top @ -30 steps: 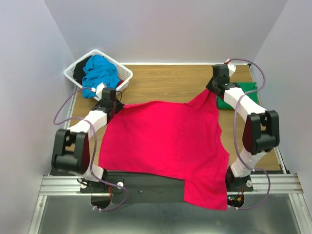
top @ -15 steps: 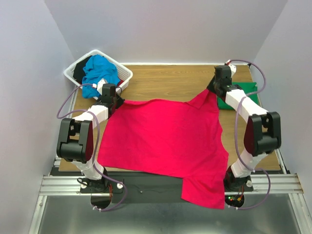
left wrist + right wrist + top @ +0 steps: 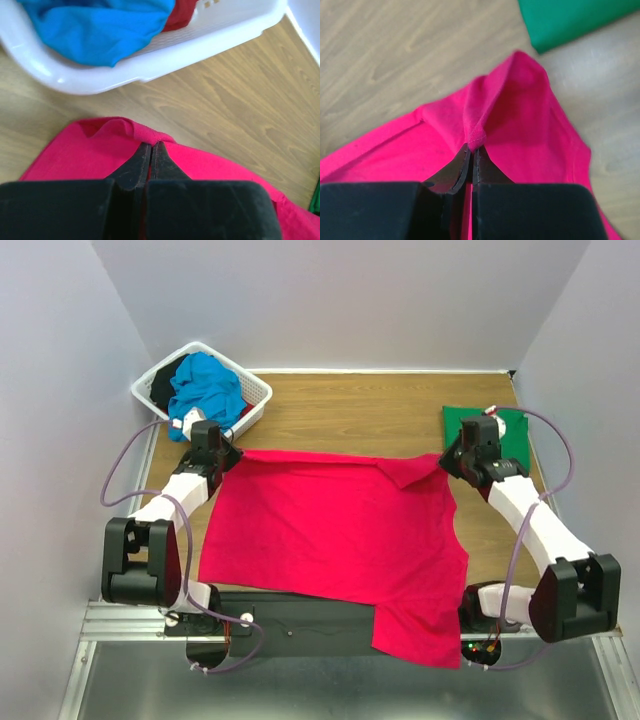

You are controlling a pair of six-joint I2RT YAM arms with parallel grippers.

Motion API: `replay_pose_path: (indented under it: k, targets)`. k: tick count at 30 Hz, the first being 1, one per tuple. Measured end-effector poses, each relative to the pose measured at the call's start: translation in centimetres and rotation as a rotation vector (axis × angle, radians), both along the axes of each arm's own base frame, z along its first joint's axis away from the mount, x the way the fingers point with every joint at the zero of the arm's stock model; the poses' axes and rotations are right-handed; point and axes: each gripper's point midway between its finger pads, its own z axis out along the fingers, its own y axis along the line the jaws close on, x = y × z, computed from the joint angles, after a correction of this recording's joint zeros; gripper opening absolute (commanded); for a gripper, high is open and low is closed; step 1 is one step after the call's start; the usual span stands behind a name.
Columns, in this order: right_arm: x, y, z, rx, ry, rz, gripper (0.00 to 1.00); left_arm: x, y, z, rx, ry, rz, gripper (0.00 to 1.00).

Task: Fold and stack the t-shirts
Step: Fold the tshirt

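Note:
I need to draw my left gripper back and down next onto the shirt's flat cloth (image 3: pixel 238 486) behind the shirt's far edge and release the shirt's corner, as the shirt lies spread there.
The crimson-pink t-shirt (image 3: pixel 340 530) lies spread over the table, its near right part hanging over the front edge. My left gripper (image 3: pixel 222 448) is shut on its far left corner (image 3: pixel 150 137). My right gripper (image 3: pixel 447 457) is shut on a pinched fold of its far right corner (image 3: pixel 476 135). A folded green t-shirt (image 3: pixel 512 426) lies flat at the far right, just beyond the right gripper, and shows again as a green t-shirt corner (image 3: pixel 570 20). The turquoise-blue t-shirt (image 3: pixel 205 388) is heaped in the basket, seen close as blue cloth (image 3: pixel 95 25).
The white lattice laundry basket (image 3: pixel 255 395) stands at the far left corner, its rim (image 3: pixel 165 55) just beyond my left gripper; dark red cloth (image 3: pixel 182 12) lies in it too. Grey walls enclose the table on three sides. Bare wood (image 3: pixel 340 410) lies behind the shirt.
Both grippers have pulled the shirt's far edge apart and straighter. The left moved outward to the left; the right swung right and nearer, its arm now stretched along the table's right side.

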Motion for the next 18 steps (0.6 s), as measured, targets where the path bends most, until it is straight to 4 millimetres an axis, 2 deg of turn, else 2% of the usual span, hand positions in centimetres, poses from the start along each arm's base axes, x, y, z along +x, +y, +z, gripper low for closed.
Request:
replay_pose_path:
  k: [3,6,13,18]
  targets:
    - [-2.6,0.0,-1.0,0.025,0.047,0.000,0.01,-1.0,0.6,-0.9,0.005,0.025,0.002,0.00]
    - [-5.0,0.1,-1.0,0.052,0.068,0.002,0.01,-2.0,1.0,-1.9,0.010,0.054,0.002,0.00]
    - [-8.9,0.2,-1.2,0.096,0.121,-0.005,0.01,-2.6,1.3,-2.6,0.013,0.080,-0.014,0.00]
    - [-10.9,0.0,-1.2,0.103,0.158,-0.014,0.03,-2.9,1.4,-2.8,0.007,0.091,-0.024,0.00]
